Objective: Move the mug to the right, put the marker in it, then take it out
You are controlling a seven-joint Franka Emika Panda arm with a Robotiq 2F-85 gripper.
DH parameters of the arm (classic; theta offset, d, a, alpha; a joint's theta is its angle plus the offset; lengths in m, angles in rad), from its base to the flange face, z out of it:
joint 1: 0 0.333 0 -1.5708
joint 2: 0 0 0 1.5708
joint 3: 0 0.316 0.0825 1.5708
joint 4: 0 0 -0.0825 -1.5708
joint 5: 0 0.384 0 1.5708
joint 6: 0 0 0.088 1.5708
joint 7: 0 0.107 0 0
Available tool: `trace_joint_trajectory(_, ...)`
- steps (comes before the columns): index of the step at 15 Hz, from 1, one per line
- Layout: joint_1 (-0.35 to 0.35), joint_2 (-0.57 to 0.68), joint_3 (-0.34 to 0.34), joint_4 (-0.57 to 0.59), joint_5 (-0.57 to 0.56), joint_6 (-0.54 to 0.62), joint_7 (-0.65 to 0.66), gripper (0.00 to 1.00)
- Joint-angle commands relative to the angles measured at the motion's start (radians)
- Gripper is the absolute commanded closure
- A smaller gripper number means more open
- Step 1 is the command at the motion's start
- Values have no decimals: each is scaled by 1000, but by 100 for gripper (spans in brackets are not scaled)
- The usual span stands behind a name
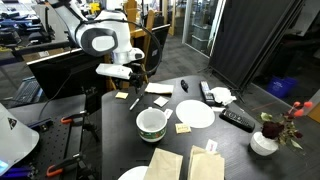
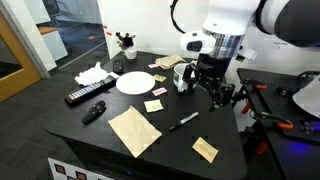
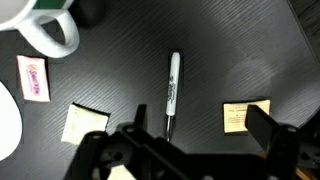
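Observation:
The marker's lower end is below my gripper and nearer one finger, so my gripper will next move down and toward that finger's side to bring the end between both fingers.
The mug, white with a dark green band, stands upright on the black table; it also shows in the wrist view at the top left and half hidden behind the arm in an exterior view. The marker lies flat on the table, apart from the mug, and shows in an exterior view too. My gripper is open and empty above the table, with the marker's lower end next to one finger. It shows in both exterior views.
A flat white plate, a black remote, a stubby black object and a flower pot stand around. Brown paper and small packets lie on the table.

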State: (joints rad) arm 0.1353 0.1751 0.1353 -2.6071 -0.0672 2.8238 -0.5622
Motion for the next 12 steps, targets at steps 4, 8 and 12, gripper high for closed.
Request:
trace_joint_trajectory(4,-40,120,35,74,-59,28,6,0)
trace_joint_trajectory(8,-39,174,30,116,-102,31,20,0)
trace_joint_trajectory(12,-45,224,34,154,-125,35,22,0)
